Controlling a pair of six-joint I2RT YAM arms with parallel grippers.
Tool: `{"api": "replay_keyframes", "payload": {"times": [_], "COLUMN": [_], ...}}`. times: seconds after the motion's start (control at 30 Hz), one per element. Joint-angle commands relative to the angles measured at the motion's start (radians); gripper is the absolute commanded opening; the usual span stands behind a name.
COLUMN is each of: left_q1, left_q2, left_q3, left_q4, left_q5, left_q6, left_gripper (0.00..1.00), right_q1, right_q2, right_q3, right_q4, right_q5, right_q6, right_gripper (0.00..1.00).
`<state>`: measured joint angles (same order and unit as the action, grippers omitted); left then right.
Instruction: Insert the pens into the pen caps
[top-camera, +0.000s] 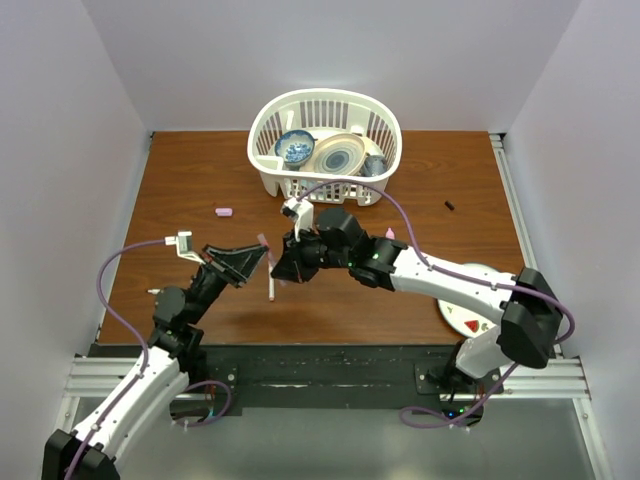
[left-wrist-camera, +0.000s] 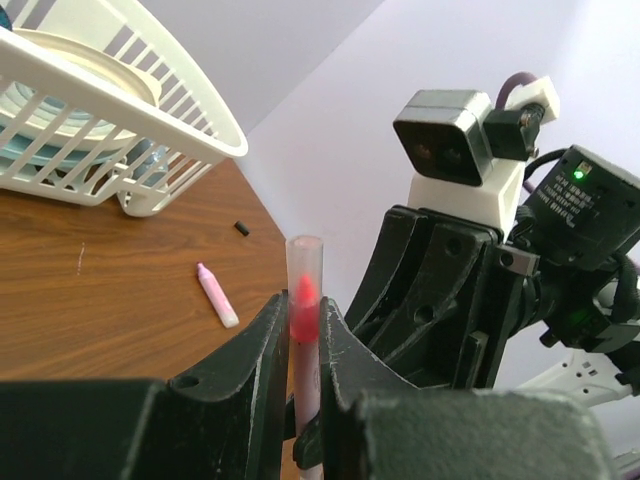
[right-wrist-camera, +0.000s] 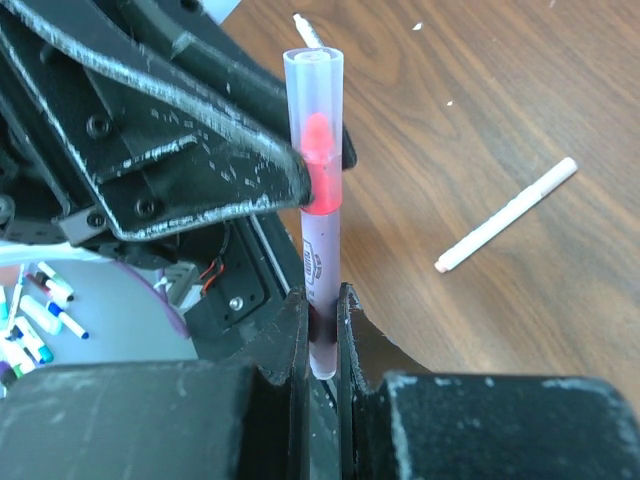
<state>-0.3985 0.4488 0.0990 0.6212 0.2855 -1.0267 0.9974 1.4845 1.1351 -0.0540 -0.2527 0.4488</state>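
I will first open my left gripper to let go of the clear cap (right-wrist-camera: 314, 90), now that the cap covers the lilac pen's tip, so that my right gripper can lower the lilac pen beside the white pen.
Both grippers hold one lilac highlighter pen (left-wrist-camera: 305, 380) upright above the table. A clear cap (right-wrist-camera: 314, 90) covers its red-pink tip. My left gripper (left-wrist-camera: 305, 320) is shut on it at the tip end, also seen in the top view (top-camera: 258, 258). My right gripper (right-wrist-camera: 322, 310) is shut on its tail end; it meets the left one in the top view (top-camera: 280, 262). A white pen lies on the table below them. A short pink stick (left-wrist-camera: 217, 295), a black cap (left-wrist-camera: 241, 228) and a pink cap (top-camera: 224, 212) lie apart on the table.
A white basket (top-camera: 262, 130) with bowls and a plate stands at the back centre. A white plate (top-camera: 462, 318) sits at the front right by the right arm's base. A small white stick (top-camera: 155, 291) lies near the left arm.
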Motion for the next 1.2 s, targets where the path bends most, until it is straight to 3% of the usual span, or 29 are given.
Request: {"api": "replay_keyframes", "payload": {"times": [0.0, 0.17, 0.37, 0.5, 0.57, 0.6, 0.63, 0.7, 0.87, 1.0, 1.17], "left_q1": [-0.076, -0.076, -0.076, -0.076, -0.076, -0.076, -0.076, -0.076, -0.076, -0.076, -0.074], "left_q2": [0.039, 0.042, 0.143, 0.188, 0.185, 0.182, 0.174, 0.168, 0.208, 0.22, 0.304], "left_q3": [-0.09, -0.061, 0.134, 0.211, 0.246, 0.257, 0.28, 0.31, 0.413, 0.449, 0.567], "left_q4": [-0.163, -0.132, -0.15, -0.225, -0.251, -0.282, -0.302, -0.36, -0.543, -0.791, -1.006], "left_q5": [0.42, 0.406, 0.428, 0.431, 0.416, 0.402, 0.364, 0.31, 0.207, -0.087, -0.376], "left_q6": [0.048, 0.017, 0.022, 0.069, 0.088, 0.106, 0.112, 0.125, 0.183, 0.157, 0.187], "left_gripper": [0.0, 0.0, 0.03, 0.39, 0.49, 0.68, 0.81, 1.0, 1.0, 1.0, 1.0], "right_q1": [-0.12, -0.115, -0.079, -0.077, -0.077, -0.077, -0.077, -0.077, -0.079, -0.079, -0.083], "right_q2": [-0.01, 0.054, -0.007, -0.09, -0.141, -0.159, -0.176, -0.225, -0.375, -0.421, -0.35], "right_q3": [0.215, 0.319, 0.079, -0.061, -0.087, -0.122, -0.141, -0.2, -0.357, -0.409, -0.413], "right_q4": [0.456, 0.334, 0.41, 0.401, 0.335, 0.316, 0.294, 0.208, 0.062, -0.029, -0.141], "right_q5": [0.218, 0.078, 0.039, 0.067, 0.101, 0.111, 0.125, 0.162, 0.251, 0.406, 0.506], "right_q6": [-0.002, -0.062, -0.042, -0.045, -0.064, -0.062, -0.059, -0.048, 0.049, 0.108, 0.171], "right_gripper": [0.0, 0.0, 0.0, 0.0, 0.0, 0.0, 0.0, 0.0, 0.0, 0.0, 0.0]}}
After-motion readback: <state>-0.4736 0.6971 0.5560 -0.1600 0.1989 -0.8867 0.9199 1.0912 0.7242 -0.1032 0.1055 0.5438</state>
